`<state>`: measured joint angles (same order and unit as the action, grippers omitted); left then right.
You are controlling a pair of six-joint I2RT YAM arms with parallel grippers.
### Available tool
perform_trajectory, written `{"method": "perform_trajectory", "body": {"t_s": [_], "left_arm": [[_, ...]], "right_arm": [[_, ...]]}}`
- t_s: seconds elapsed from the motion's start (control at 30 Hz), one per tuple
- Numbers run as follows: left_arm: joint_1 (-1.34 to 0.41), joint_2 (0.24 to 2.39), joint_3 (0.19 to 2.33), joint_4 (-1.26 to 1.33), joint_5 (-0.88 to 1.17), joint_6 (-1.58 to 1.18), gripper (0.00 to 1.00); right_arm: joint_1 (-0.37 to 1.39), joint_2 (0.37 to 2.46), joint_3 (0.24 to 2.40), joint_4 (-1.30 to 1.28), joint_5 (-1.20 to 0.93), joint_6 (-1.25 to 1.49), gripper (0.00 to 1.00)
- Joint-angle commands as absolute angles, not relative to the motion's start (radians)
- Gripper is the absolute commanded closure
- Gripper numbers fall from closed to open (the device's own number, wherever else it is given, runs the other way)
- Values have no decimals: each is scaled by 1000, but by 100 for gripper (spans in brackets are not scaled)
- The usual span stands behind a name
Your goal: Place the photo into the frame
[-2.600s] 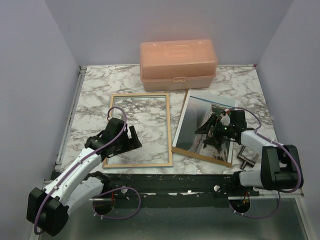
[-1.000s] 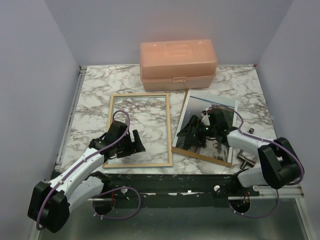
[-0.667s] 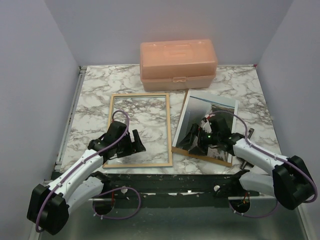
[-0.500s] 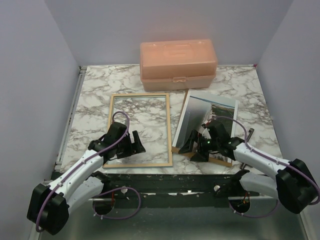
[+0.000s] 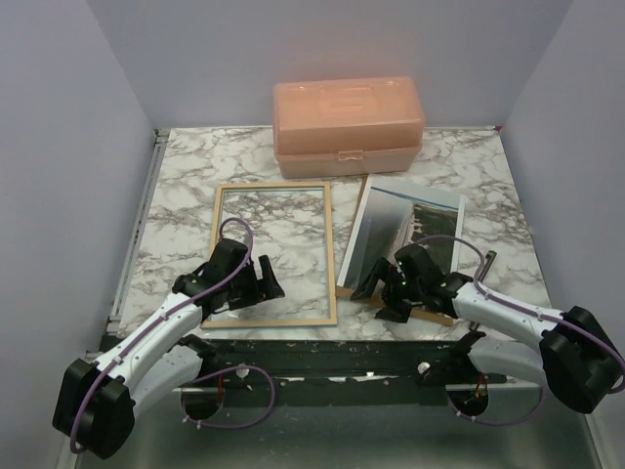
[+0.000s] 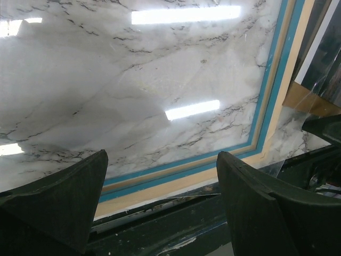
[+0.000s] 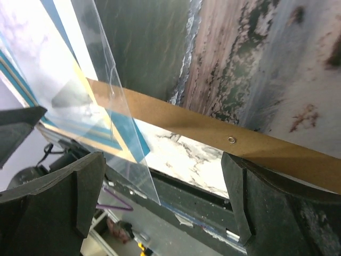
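Observation:
I will move my right gripper outward and turn it to bring its open fingers to both sides of the clear sheet's edge (image 7: 127, 109), because that edge runs at an angle to them in the wrist view.
The frame (image 5: 273, 252) lies flat left of centre, light wood rim up; in the left wrist view its rim (image 6: 213, 173) shows wood and blue around a clear pane. My left gripper (image 5: 266, 283) hangs open over the frame's near edge, fingers (image 6: 64, 197) apart and empty. The photo (image 5: 415, 220), grey scenery with a white border, lies to the right on a brown backing board (image 5: 344, 290). My right gripper (image 5: 376, 296) stands open at the photo's near left corner, holding nothing. The right wrist view shows the photo (image 7: 256, 53), the board (image 7: 213, 133) and a clear sheet's corner (image 7: 106, 106).
A peach plastic box (image 5: 349, 125) stands at the back of the marble table. A small dark metal piece (image 5: 485, 262) lies just right of the photo. The black front rail (image 5: 322, 352) runs along the near edge, close under both grippers.
My right gripper has come back from the middle of the photo to its near left corner, staying open. The left arm has hardly moved.

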<state>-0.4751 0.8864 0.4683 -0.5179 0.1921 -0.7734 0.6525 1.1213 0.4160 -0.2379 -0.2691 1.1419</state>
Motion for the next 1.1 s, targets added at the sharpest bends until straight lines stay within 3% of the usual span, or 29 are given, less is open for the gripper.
{"method": "perform_trajectory", "body": {"t_s": [0.0, 0.27, 0.4, 0.63, 1.07], "left_arm": [[-477, 863, 456, -520, 192, -780, 16], [-477, 865, 451, -519, 189, -780, 16], [-476, 879, 447, -505, 195, -780, 16], [-477, 881, 454, -510, 199, -775, 16], [-477, 866, 461, -507, 214, -778, 16]], "right_arm": [[613, 1101, 427, -336, -66, 1174, 0], [441, 999, 503, -527, 42, 1051, 0], [437, 1000, 557, -522, -41, 987, 0], [437, 1016, 531, -262, -335, 927, 0], [437, 1276, 472, 147, -516, 1020, 3]]}}
